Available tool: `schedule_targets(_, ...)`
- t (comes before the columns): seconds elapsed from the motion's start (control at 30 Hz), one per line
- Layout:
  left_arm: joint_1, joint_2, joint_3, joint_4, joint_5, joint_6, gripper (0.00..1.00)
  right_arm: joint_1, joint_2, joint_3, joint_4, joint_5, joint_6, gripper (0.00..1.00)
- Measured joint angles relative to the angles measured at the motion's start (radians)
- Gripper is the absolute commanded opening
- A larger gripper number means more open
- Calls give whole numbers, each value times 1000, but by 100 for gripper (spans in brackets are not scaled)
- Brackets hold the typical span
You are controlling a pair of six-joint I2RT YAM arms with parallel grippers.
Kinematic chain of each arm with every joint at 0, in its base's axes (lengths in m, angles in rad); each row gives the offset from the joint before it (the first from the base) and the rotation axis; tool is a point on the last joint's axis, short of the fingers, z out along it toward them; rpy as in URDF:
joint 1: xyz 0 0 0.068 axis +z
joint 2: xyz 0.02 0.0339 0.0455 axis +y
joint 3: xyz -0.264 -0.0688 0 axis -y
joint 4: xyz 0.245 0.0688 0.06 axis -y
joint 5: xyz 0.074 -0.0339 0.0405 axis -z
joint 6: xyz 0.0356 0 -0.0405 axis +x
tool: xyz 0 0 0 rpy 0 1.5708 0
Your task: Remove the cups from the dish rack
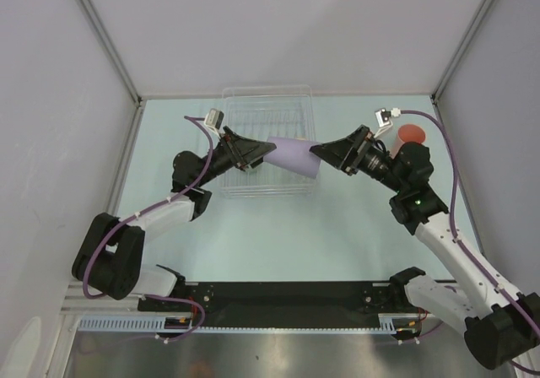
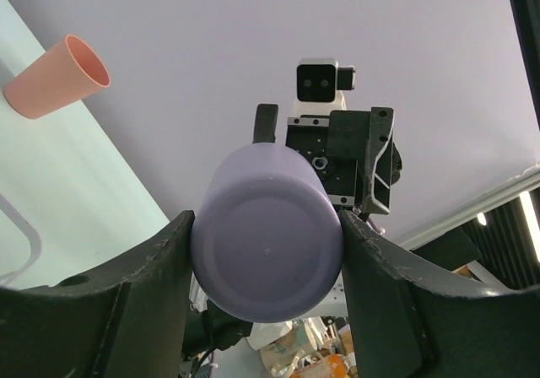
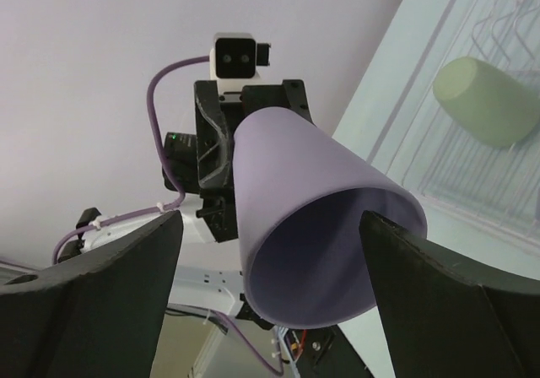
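Observation:
My right gripper has the cup's side between its fingers, so it will first move toward my left gripper to get farther onto the lavender cup's rim [image 1: 317, 153] [image 3: 272, 224], and then close.
The lavender cup [image 1: 294, 155] hangs on its side in the air over the near part of the dish rack [image 1: 266, 99]. My left gripper [image 1: 267, 151] is shut on its closed base, with both fingers pressed against its sides in the left wrist view [image 2: 267, 260]. My right gripper [image 1: 321, 153] is open at the cup's open rim [image 3: 329, 260], its fingers spread wide on either side. The pale green cup [image 3: 488, 101] stands upside down in the rack [image 3: 506, 24]. The salmon-pink cup [image 1: 411, 133] stands on the table at the right, and it also shows in the left wrist view [image 2: 59, 76]. The clear cup is out of view.
The rack sits at the back middle of the pale green table [image 1: 278, 243]. White walls close in the back and both sides. The salmon-pink cup stands just behind my right arm [image 1: 413, 184].

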Motion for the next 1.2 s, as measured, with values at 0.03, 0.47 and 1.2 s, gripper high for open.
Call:
schedule_targets(0.03,0,0,0,0,2,0,0,8,15,0,8,-5,3,90)
schedule_targets(0.47,4,0,0,-12,24,-10,9,103,114,16,101,-16,51,0)
schedule_targets(1.2,4,-89,401,-1051,-248,514,100,-85,99,516,-672,385,-312,0)
